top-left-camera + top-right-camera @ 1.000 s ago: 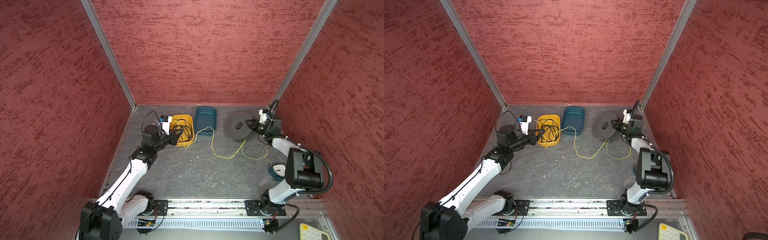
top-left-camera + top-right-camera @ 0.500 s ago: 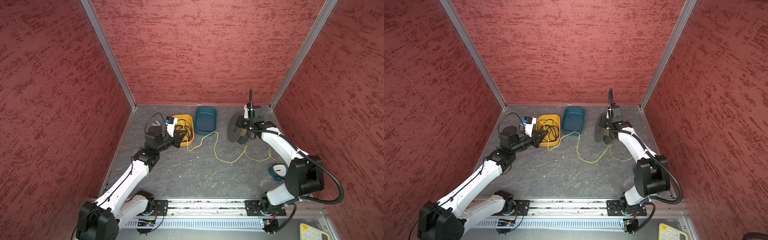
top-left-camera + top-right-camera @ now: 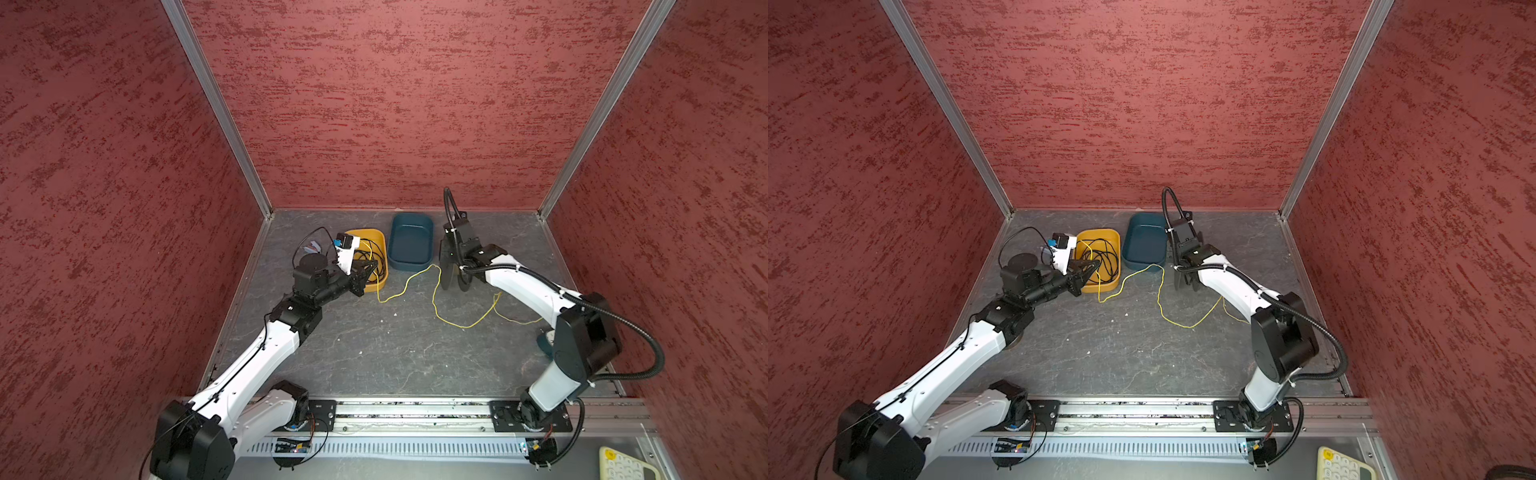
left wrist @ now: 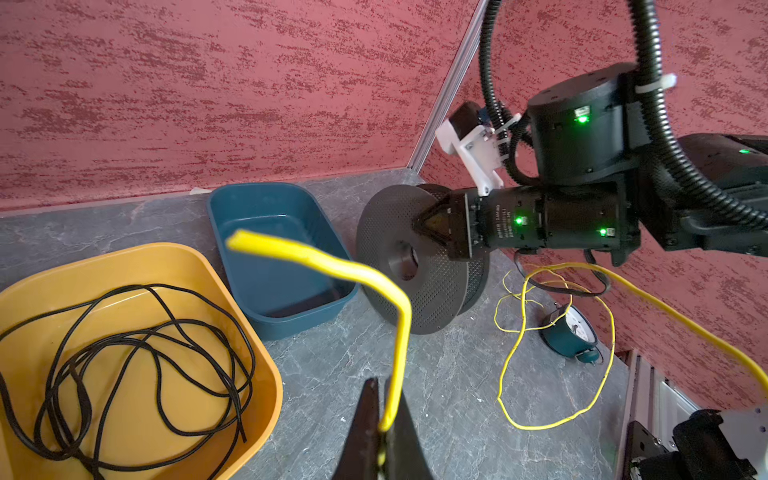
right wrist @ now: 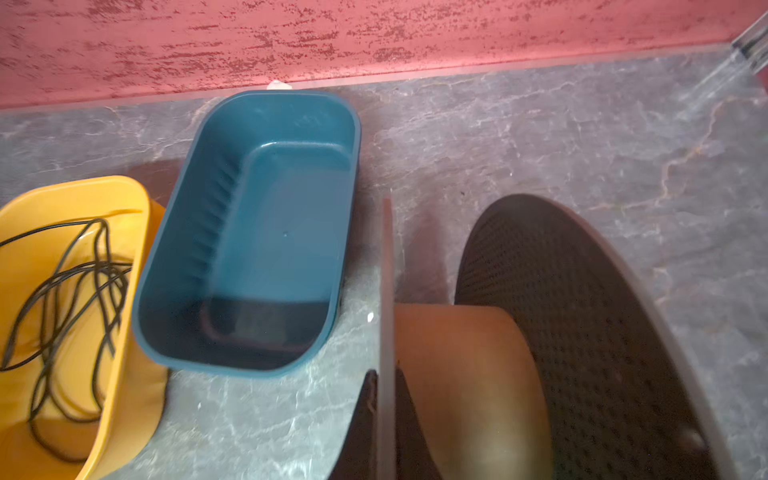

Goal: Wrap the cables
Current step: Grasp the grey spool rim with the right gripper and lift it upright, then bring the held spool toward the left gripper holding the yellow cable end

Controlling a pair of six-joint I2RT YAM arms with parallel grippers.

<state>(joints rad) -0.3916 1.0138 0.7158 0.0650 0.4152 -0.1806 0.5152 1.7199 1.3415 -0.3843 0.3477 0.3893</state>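
Observation:
My right gripper holds the spool's near rim and will next move it toward the blue bin's long side (image 5: 348, 232), then open to let it go, because the spool (image 5: 582, 332) stands on its rims.
The cables are one thin yellow-green wire (image 3: 433, 299) (image 3: 1158, 291) that snakes over the grey floor between the two arms. My left gripper (image 3: 374, 264) (image 3: 1096, 262) (image 4: 384, 382) is shut on one end of it beside the yellow bin; the short free end (image 4: 316, 259) curls up past the fingertips. My right gripper (image 3: 451, 272) (image 5: 385, 374) is shut on the near flange of a black perforated spool (image 4: 395, 249) (image 5: 582, 332). The spool stands on edge next to the blue bin, and its brown hub (image 5: 457, 374) is bare.
A yellow bin (image 3: 384, 249) (image 4: 257, 357) holds a tangled black cord (image 4: 124, 332). An empty blue bin (image 3: 411, 243) (image 5: 249, 232) sits beside it at the back. A small teal clock (image 4: 569, 332) lies by the right wall. Red walls close in three sides.
The right arm has turned the held spool from face up at the back right to on edge and carried it left toward the blue bin. The left gripper has moved slightly right with the wire.

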